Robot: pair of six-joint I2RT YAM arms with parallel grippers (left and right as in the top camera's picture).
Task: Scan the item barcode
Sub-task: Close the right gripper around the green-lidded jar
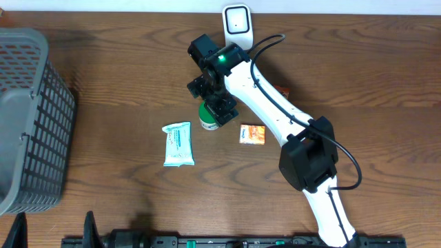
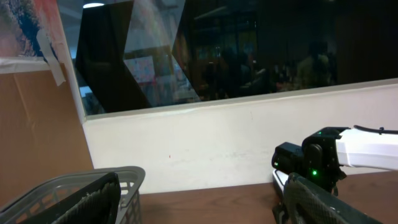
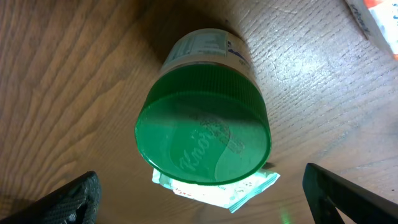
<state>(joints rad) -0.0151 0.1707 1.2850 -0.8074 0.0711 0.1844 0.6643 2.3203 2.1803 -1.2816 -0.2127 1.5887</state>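
Observation:
The lid is already between my spread fingertips, so my right gripper needs to move down over the green lid [image 1: 209, 118], one fingertip down each side, and close on the jar.
A jar with a green lid [image 1: 209, 118] stands upright on the wooden table, near the middle. My right gripper [image 1: 218, 98] hangs over it, open. In the right wrist view the green lid [image 3: 202, 134] fills the middle, and the right gripper [image 3: 202, 202] has its dark fingers [image 3: 68, 199] spread wide on either side, touching nothing. The white barcode scanner [image 1: 238, 21] stands at the table's far edge, just behind the arm. My left gripper [image 2: 199, 199] is open and empty at the near left, facing the wall.
A white-and-teal wipes packet [image 1: 178, 145] lies left of the jar and shows past the lid [image 3: 217, 186]. A small orange box [image 1: 253, 134] lies to the right of the jar. A grey basket [image 1: 27, 117] fills the left edge [image 2: 74, 186].

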